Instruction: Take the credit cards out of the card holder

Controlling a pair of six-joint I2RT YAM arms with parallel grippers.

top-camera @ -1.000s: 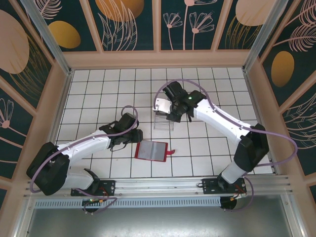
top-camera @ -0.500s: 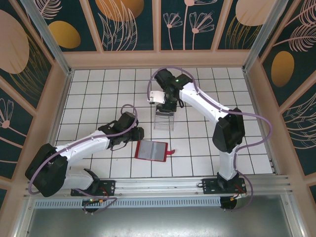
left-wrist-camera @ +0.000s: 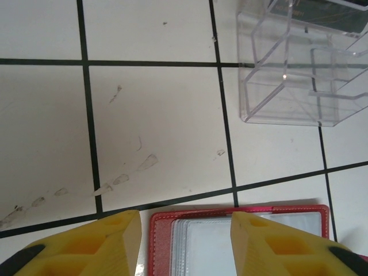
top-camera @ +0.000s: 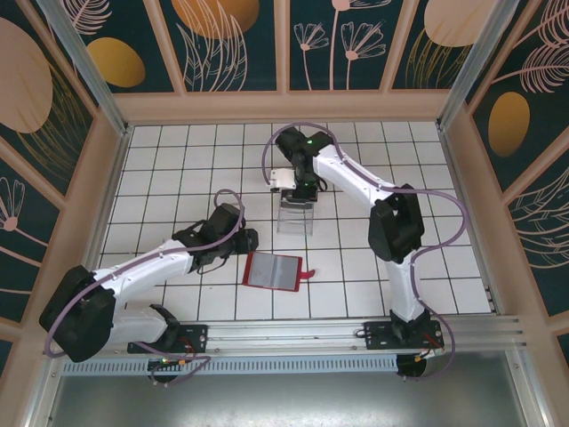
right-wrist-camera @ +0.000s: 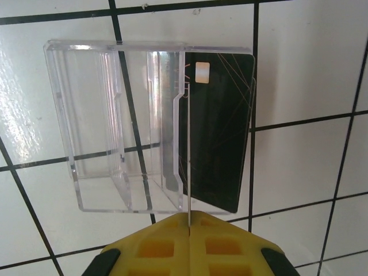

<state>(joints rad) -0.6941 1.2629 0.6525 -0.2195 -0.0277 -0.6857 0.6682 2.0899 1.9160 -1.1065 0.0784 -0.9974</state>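
Note:
The thin credit card [right-wrist-camera: 188, 161] hangs edge-on just above the compartment with the black card [right-wrist-camera: 221, 126]. My right gripper will lower it in and let go of it next.
The card holder [top-camera: 274, 271], a red wallet, lies open on the tiles with its grey pockets [left-wrist-camera: 230, 241] facing up. My left gripper [top-camera: 244, 242] hovers at its left end, open. The yellow fingers [left-wrist-camera: 86, 244] stand either side of the wallet's corner without touching it. My right gripper [right-wrist-camera: 188, 215] is shut on a thin credit card [right-wrist-camera: 188, 161], seen edge-on just above the clear plastic box [right-wrist-camera: 98, 126]. A black credit card [right-wrist-camera: 221, 126] with a chip stands in the box's right compartment.
The clear box [top-camera: 295, 218] stands one tile behind the wallet, and its corner [left-wrist-camera: 287, 75] shows in the left wrist view. The wallet's red tab [top-camera: 308, 274] sticks out to the right. Wooden walls surround the tiled floor [top-camera: 178, 160].
The right arm has swung round and its gripper shifted slightly left and back over the clear box. The left gripper's fingers have spread a little; it stays beside the wallet.

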